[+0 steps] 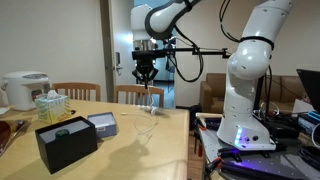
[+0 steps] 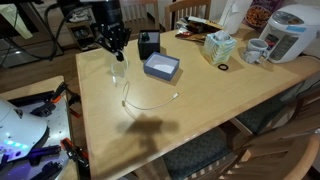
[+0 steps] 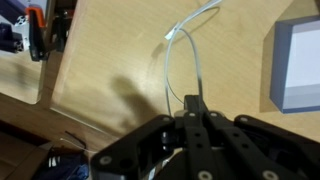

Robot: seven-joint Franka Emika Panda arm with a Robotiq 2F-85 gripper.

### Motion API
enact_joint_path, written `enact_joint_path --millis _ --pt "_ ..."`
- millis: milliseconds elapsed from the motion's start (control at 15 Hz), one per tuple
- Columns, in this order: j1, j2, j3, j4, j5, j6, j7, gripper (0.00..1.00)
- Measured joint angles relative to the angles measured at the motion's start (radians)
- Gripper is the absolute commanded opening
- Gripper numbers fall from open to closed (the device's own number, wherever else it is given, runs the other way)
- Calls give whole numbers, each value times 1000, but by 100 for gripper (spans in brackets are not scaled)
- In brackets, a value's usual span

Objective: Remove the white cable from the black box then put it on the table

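I will next move my gripper down and outward to the bare tabletop (image 3: 244,88) beside the grey box, and there I will release the cable clear of the black box.
My gripper (image 1: 146,72) is shut on the white cable (image 1: 151,104) and holds it well above the table (image 1: 130,152). The thin cord hangs down from the fingers, and its lower part lies in a curve on the tabletop (image 2: 150,105). In the wrist view the shut fingertips (image 3: 191,104) pinch the cable (image 3: 178,33), which loops away over the wood. The black box (image 1: 67,142) stands apart from the gripper; no part of the cable lies on it. It also shows behind the gripper (image 2: 115,42) in an exterior view (image 2: 149,44).
A flat grey box (image 2: 161,66) lies next to the black box, close to the cable, and shows in the wrist view (image 3: 300,65). A tissue box (image 2: 218,46), a mug (image 2: 257,50) and a hot-water dispenser (image 2: 290,30) stand further along. Chairs surround the table.
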Motion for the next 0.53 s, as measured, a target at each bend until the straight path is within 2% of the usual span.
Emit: enact_joint_path --millis 200,533 --pt "40 62 1 44 -40 -63 -1 1" --pt "109 204 -16 83 -41 -49 -16 1"
